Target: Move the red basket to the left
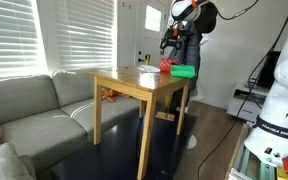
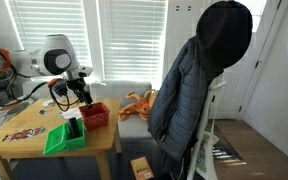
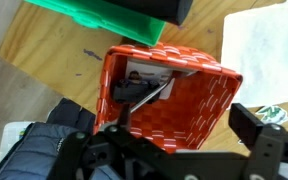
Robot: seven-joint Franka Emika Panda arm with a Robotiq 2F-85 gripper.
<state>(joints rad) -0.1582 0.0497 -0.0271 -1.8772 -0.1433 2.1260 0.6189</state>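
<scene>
My gripper goes toward the right in the wrist view and down onto the basket's side by the white sheet (image 3: 224,108) next. That side sits off-centre between my fingers.
The red basket (image 3: 184,95) is a small woven plastic basket on the wooden table (image 3: 44,55). It holds a dark object with a metal strip. It shows in both exterior views (image 1: 166,66) (image 2: 95,114) near the table's edge. My gripper (image 3: 182,128) is open right above it: one finger is at the basket's left wall and the other is just outside its right wall. In both exterior views the gripper (image 1: 167,48) (image 2: 81,98) hangs over the basket. I cannot tell whether the fingers touch it.
A green bin with raised sides stands beside the basket. A printed sheet (image 2: 22,133) lies on the table. A dark jacket (image 2: 189,90) hangs on a coat stand next to the table. A grey couch (image 1: 34,110) stands beside the table.
</scene>
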